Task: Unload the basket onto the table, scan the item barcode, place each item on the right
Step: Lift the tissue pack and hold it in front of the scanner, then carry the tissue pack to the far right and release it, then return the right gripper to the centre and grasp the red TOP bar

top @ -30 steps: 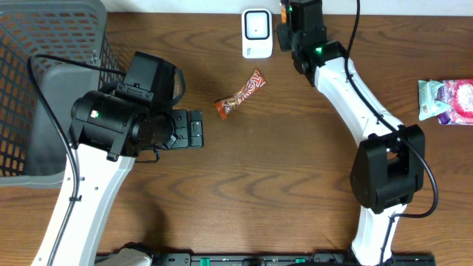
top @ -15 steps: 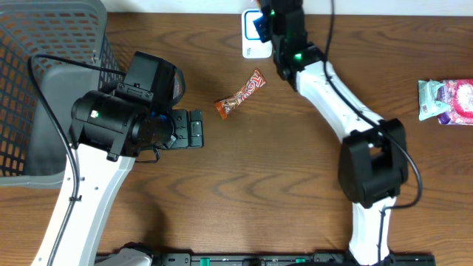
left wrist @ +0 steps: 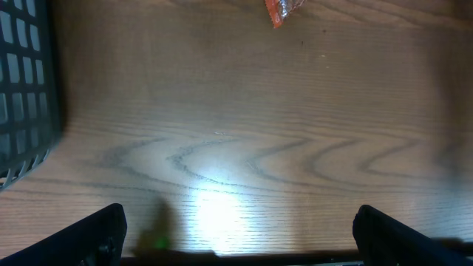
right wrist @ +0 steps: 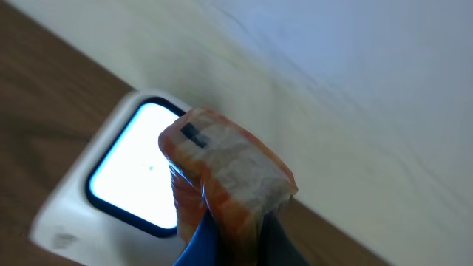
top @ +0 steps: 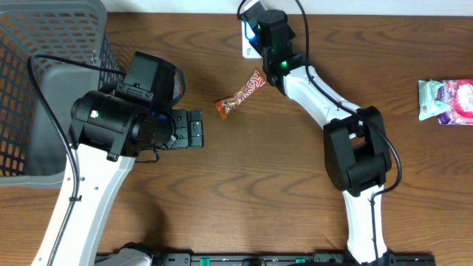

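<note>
The empty wood beside the pink and green packets leaves room, so I will next swing my right gripper to the right in the overhead view, off the scanner, toward the packets.
My right gripper is shut on a small orange and white packet, which sticks up from between its blue pads. The packet hangs just over the white barcode scanner, near the right edge of its bright window. From overhead, the right gripper covers most of the scanner at the table's back edge, and the packet itself is hidden. My left gripper hovers open over bare wood at the left; in the left wrist view its fingers stand wide apart with nothing between them.
An orange candy bar lies on the table below the scanner, its end also showing in the left wrist view. A grey mesh basket fills the far left. Pink and green packets lie at the right edge.
The right arm has swung left along the back edge, carrying the packet from right of the scanner to over it. The left arm has not moved.
</note>
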Motion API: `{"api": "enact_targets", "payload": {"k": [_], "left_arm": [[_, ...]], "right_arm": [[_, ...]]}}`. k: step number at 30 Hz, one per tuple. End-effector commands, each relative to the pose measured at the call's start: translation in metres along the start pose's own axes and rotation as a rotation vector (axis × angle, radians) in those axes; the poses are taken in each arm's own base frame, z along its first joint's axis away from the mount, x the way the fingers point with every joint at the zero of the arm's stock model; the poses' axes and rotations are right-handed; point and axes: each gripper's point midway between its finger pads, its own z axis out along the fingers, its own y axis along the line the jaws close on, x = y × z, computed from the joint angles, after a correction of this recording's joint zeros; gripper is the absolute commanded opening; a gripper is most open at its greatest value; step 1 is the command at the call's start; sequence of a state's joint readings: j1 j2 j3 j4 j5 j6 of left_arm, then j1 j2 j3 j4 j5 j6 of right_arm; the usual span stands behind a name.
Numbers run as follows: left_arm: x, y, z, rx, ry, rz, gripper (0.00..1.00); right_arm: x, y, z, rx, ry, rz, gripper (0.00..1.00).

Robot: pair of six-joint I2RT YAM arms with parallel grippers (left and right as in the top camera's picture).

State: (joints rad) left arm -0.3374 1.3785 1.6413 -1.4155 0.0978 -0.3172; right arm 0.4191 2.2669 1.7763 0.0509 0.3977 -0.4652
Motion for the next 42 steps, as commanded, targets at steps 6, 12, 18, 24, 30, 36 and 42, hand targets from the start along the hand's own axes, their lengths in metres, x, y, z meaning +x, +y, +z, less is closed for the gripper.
{"api": "enact_targets", "payload": {"k": [6,12,18,24,30,36,42], "left_arm": [[-0.003,0.003,-0.004,-0.012,-0.016,-0.001,0.98],[-0.003,0.003,-0.004,-0.013,-0.016,-0.001,0.98],[-0.003,0.003,-0.004,-0.012,-0.016,-0.001,0.98],[-0.003,0.003,-0.004,-0.012,-0.016,-0.001,0.98],[-0.003,0.003,-0.004,-0.012,-0.016,-0.001,0.98],[-0.003,0.003,-0.004,-0.012,-0.016,-0.001,0.98],[-0.003,0.003,-0.004,-0.012,-0.016,-0.001,0.98]], "right_arm": [[0.075,-0.142,-0.028,0.416,0.315,0.21,0.01],[0.192,-0.191,-0.052,0.409,0.701,0.118,0.01],[0.261,-0.228,-0.078,0.393,0.894,0.161,0.18],[0.293,-0.24,-0.098,0.437,0.986,0.267,0.87],[0.288,-0.193,-0.091,0.232,0.98,0.377,0.99],[0.236,-0.092,-0.074,-0.337,0.824,0.63,0.99],[0.159,-0.034,-0.086,-0.806,0.605,0.821,0.99]]}}
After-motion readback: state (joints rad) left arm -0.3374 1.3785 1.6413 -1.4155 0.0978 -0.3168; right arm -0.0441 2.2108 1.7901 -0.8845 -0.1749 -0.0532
